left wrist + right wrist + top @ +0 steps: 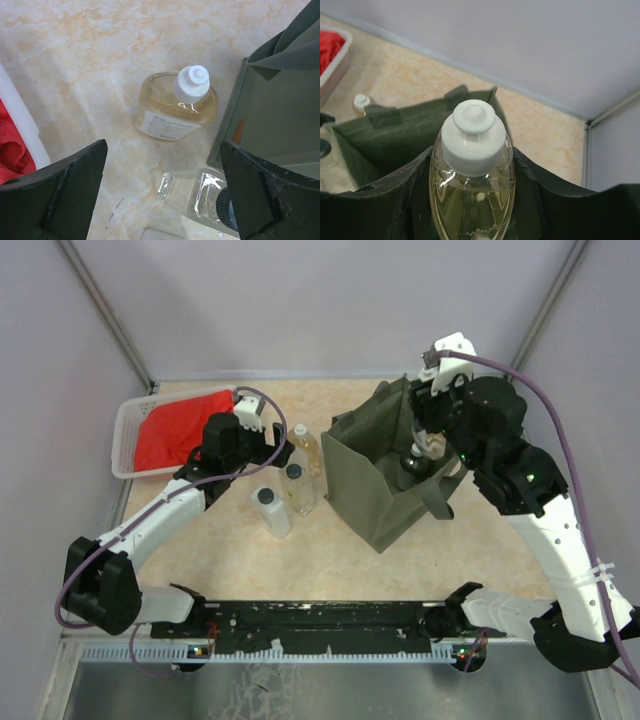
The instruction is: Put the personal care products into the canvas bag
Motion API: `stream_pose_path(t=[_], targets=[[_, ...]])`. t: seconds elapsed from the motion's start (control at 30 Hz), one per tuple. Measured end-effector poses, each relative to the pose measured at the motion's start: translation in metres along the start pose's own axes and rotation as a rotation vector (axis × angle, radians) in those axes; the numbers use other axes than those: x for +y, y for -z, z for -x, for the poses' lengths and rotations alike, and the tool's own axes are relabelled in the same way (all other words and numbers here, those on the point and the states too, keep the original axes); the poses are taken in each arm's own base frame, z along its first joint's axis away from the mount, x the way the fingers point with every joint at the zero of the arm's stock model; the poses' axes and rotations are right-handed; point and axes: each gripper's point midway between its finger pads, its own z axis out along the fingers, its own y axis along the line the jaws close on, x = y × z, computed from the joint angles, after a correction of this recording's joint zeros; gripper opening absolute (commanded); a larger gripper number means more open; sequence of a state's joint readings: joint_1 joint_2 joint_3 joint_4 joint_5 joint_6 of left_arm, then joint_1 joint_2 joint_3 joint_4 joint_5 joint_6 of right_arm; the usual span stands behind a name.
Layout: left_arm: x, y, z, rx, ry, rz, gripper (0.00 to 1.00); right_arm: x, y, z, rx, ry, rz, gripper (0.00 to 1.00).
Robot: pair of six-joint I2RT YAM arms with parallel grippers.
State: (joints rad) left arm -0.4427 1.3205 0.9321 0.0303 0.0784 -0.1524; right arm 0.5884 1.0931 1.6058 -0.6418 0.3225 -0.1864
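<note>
The upright amber bottle should next go over to the left in the top view and down to the bag's free bottom, where my right gripper will release it.
My right gripper (424,447) is over the open olive-green canvas bag (385,480) and is shut on an amber bottle with a white cap (472,170), held upright over the bag's mouth (395,132). My left gripper (162,195) is open and empty above the table beside the bag's left wall (270,115). Ahead of it stands a second amber bottle with a white cap (175,105). A clear bottle with a black cap (210,192) stands by its right finger, untouched. A white bottle with a dark-grey cap (270,508) stands nearer the front.
A white lattice basket (125,440) holding a red cloth (175,430) stands at the back left, close behind my left arm; its edge shows in the left wrist view (20,125). The bag's loop handle (295,40) hangs over its rim. Walls enclose the table.
</note>
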Motion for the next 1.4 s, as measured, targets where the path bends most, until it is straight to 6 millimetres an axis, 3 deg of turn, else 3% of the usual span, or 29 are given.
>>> stream_pose_path(t=[0.27, 0.4, 1.0, 1.23, 1.4], targets=[[0.001, -0.001, -0.002, 0.005, 0.000, 0.002, 1.00, 0.055, -0.021, -0.113, 0.272, -0.006, 0.168, 0.00], [0.001, -0.001, -0.002, 0.005, 0.000, 0.006, 1.00, 0.077, -0.028, -0.147, 0.359, -0.010, 0.239, 0.00], [0.003, -0.004, -0.005, 0.015, -0.015, 0.011, 1.00, 0.127, -0.077, -0.217, 0.456, -0.023, 0.365, 0.00], [0.005, -0.007, -0.010, 0.029, -0.016, 0.013, 1.00, 0.116, -0.092, -0.218, 0.422, -0.056, 0.341, 0.00], [0.005, -0.008, -0.012, 0.033, -0.016, 0.013, 1.00, 0.097, -0.104, -0.246, 0.462, -0.078, 0.291, 0.00]])
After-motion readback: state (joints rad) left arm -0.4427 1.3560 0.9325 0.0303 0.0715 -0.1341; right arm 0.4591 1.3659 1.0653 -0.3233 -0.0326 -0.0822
